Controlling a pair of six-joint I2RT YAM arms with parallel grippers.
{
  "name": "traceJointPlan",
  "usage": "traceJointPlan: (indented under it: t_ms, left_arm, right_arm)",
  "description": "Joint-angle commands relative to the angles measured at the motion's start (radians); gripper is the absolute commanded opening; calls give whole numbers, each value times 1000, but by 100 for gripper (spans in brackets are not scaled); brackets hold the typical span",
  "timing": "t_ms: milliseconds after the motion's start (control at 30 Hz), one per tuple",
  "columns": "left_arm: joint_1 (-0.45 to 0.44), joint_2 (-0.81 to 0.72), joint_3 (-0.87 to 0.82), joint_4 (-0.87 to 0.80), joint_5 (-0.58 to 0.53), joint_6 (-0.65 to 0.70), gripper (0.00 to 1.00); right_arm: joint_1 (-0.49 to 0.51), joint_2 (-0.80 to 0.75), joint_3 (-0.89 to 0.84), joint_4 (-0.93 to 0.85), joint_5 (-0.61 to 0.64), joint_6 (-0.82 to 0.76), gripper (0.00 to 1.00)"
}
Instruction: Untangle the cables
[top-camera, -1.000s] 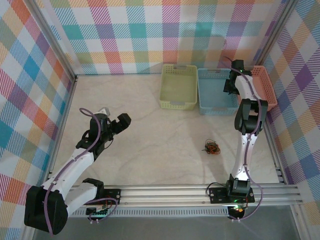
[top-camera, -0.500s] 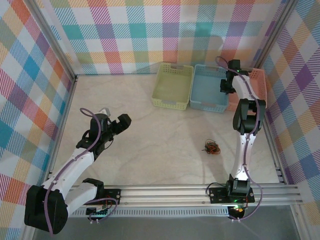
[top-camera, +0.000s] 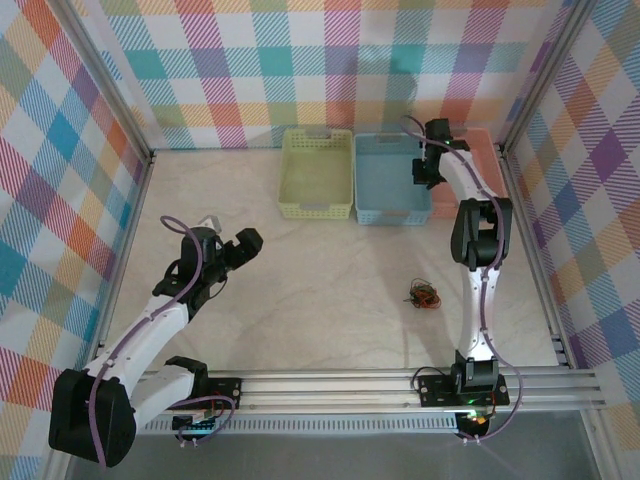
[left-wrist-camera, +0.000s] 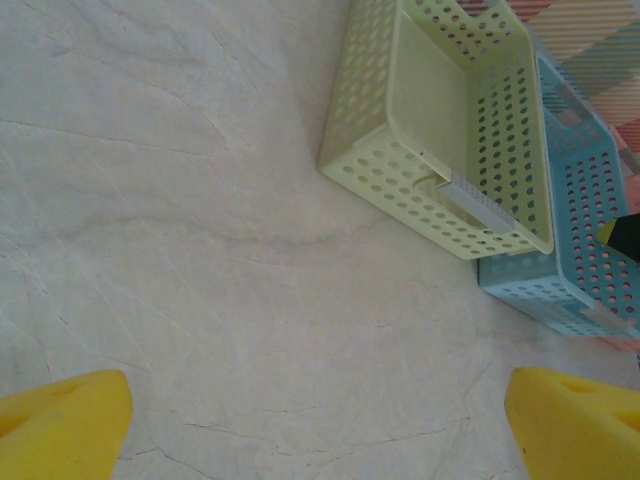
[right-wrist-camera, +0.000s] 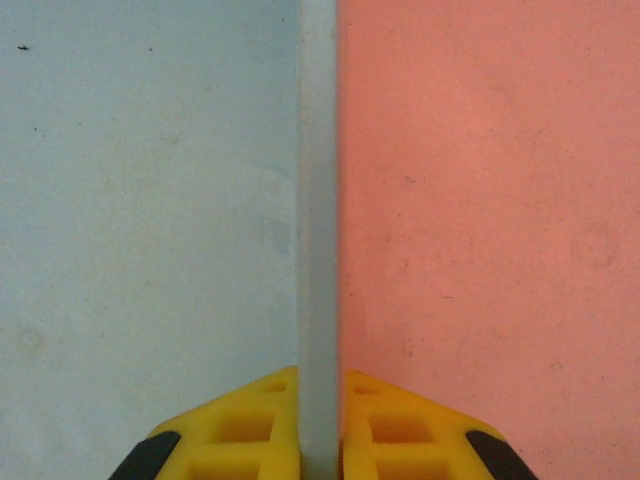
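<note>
My right gripper drags the blue basket's side that way next, and this shifts the row sideways.
The cables (top-camera: 423, 296) lie in a small red-orange, black and dark green knot on the table, right of centre, with neither gripper touching them. My right gripper (top-camera: 427, 165) reaches far back and is shut on the wall of the blue basket (top-camera: 388, 214). In the right wrist view its yellow fingers (right-wrist-camera: 250, 430) pinch that pale wall (right-wrist-camera: 318, 200), with blue floor to the left and the pink basket (right-wrist-camera: 480, 200) to the right. My left gripper (top-camera: 240, 245) hovers open over bare table at the left, and its fingertips (left-wrist-camera: 60, 420) stand wide apart.
A yellow basket (top-camera: 317, 208), the blue one and a pink one (top-camera: 445, 205) stand in a row at the back. The yellow basket (left-wrist-camera: 420, 170) and blue basket (left-wrist-camera: 560, 270) show in the left wrist view. Checked walls enclose the table; a metal rail (top-camera: 350, 385) runs along the near edge.
My right gripper has shut on the blue basket's wall and swung left. All three baskets have slid left along the back. The left arm and the cables have not moved.
</note>
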Motion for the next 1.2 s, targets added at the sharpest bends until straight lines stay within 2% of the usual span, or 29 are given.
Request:
traceJointPlan:
  t_ms: [0, 367, 500, 633, 767, 833, 933, 1033, 1167]
  left_arm:
    - [-10, 2, 31, -9, 6, 6, 96]
    - [-10, 7, 33, -10, 8, 6, 96]
    - [-12, 10, 36, -9, 12, 4, 96]
    - [-12, 12, 38, -11, 17, 4, 96]
    - [-13, 13, 36, -1, 26, 9, 96]
    - [-13, 14, 37, -2, 26, 9, 96]
    - [-13, 14, 37, 0, 27, 9, 96]
    - [-15, 12, 37, -2, 26, 9, 96]
    - [-18, 10, 39, -1, 29, 10, 96]
  right_arm:
    - [33, 4, 63, 1, -29, 18, 3]
    - [97, 44, 135, -38, -32, 124, 5]
    - [112, 62, 155, -44, -30, 139, 9]
    - [124, 83, 197, -71, -32, 159, 21]
    - [133, 51, 200, -93, -6, 162, 40]
    - [133, 10, 186, -109, 11, 175, 46]
    - [134, -114, 93, -98, 34, 197, 48]
    - [135, -291, -77, -55, 20, 241, 50]
    - [157, -510, -291, -101, -36, 319, 51]
